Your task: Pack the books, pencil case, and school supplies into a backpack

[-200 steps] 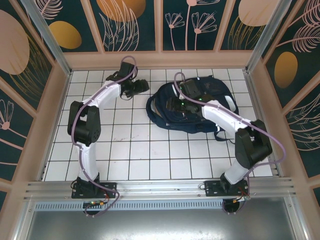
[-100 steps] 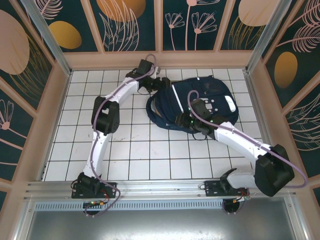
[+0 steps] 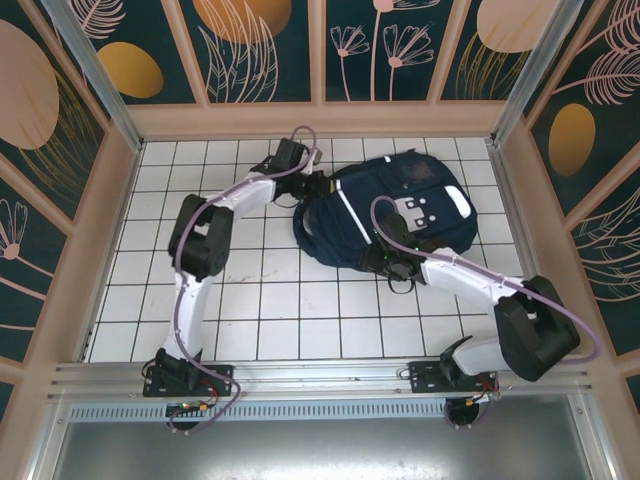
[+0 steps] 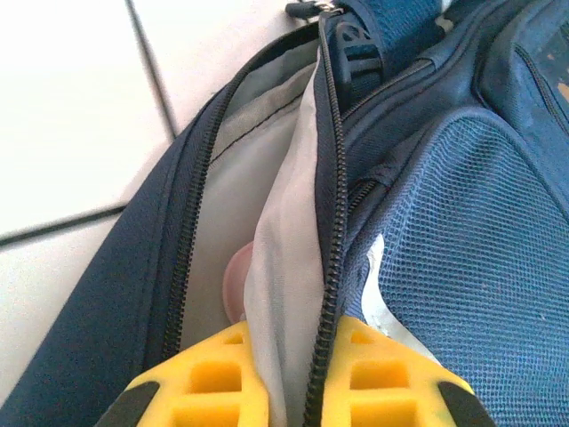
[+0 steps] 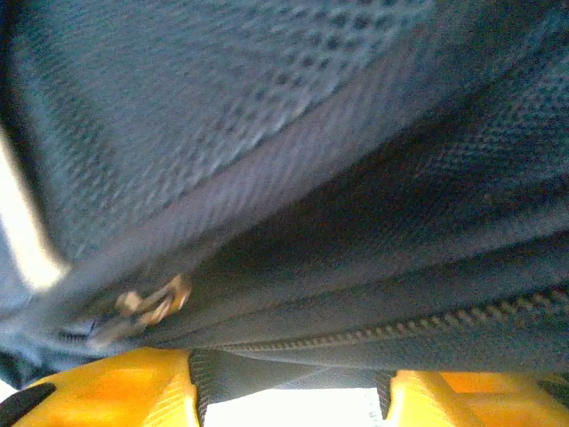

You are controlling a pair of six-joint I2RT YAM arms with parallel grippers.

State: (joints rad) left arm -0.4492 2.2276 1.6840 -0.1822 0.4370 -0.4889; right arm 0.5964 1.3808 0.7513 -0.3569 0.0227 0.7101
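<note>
My left gripper draws the zipper's edge back next toward the clear tiles [image 3: 282, 234] beside the backpack, which lie back of the gripper, and releases the edge.
The navy backpack [image 3: 420, 195] lies at the back right of the tiled table. My left gripper [image 3: 318, 186] is at its left end. In the left wrist view that gripper [image 4: 298, 391] is shut on the grey lining and zipper edge [image 4: 327, 178] of the backpack's [image 4: 480, 222] open mouth, with something pale pink [image 4: 236, 280] inside. My right gripper [image 3: 392, 262] is at the bag's near edge. Its gripper [image 5: 289, 391] holds dark backpack fabric [image 5: 267, 107] between half-spread jaws, beside a metal zipper pull [image 5: 147, 307]. Books, pencil case and school supplies are out of view.
The white tiled table [image 3: 270, 300] is boxed in by patterned walls on three sides. A wooden ledge [image 3: 320, 118] runs along the back and an aluminium rail [image 3: 320, 378] along the near edge. Dark straps [image 3: 305, 215] trail from the bag's near side.
My left arm swung right from the back of the table to the bag's left end and shut on its opening edge. My right gripper slid from the bag's top to its near edge.
</note>
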